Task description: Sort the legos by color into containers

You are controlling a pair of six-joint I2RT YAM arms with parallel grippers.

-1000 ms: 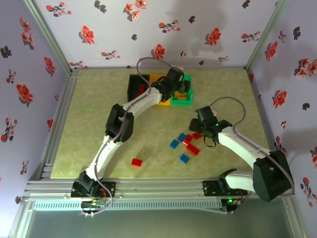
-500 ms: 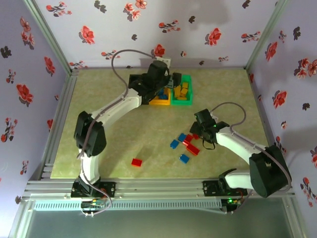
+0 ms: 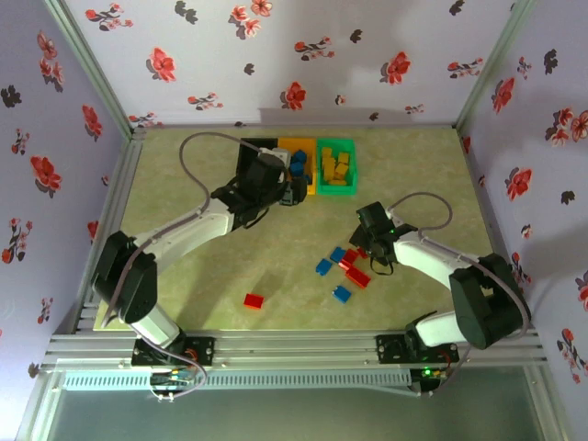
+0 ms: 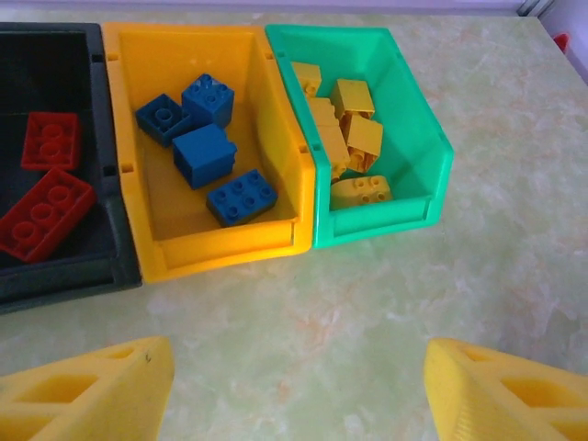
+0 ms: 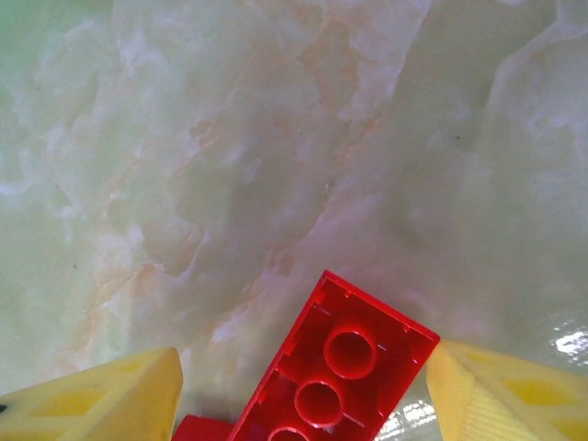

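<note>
The upside-down red lego (image 3: 361,253) (image 5: 335,372) is between my open fingers, so my right gripper should go down a little next and close on the lego's sides.
Three containers stand in a row at the back: a black bin (image 4: 55,266) with two red legos (image 4: 41,213), an orange bin (image 4: 220,248) with several blue legos (image 4: 204,154), and a green bin (image 4: 386,216) with several yellow legos (image 4: 354,138). My left gripper (image 4: 299,367) is open and empty, high over bare table just in front of the orange bin (image 3: 292,190). My right gripper (image 5: 303,367) is open around an upside-down red lego (image 5: 335,377). Its right fingertip (image 5: 487,395) is close to the brick, and its left one stands apart. From above, that gripper (image 3: 370,241) is at the cluster's far edge.
Loose bricks lie right of centre: blue legos (image 3: 337,254) (image 3: 323,266) (image 3: 342,294) and red legos (image 3: 358,276). A lone red lego (image 3: 254,300) lies nearer the front. The metal rail (image 3: 294,349) runs along the near edge, and flowered walls close three sides.
My left arm has swung back from over the green and orange bins to the near-left, its gripper now in front of them. My right gripper has edged slightly left over the red lego.
</note>
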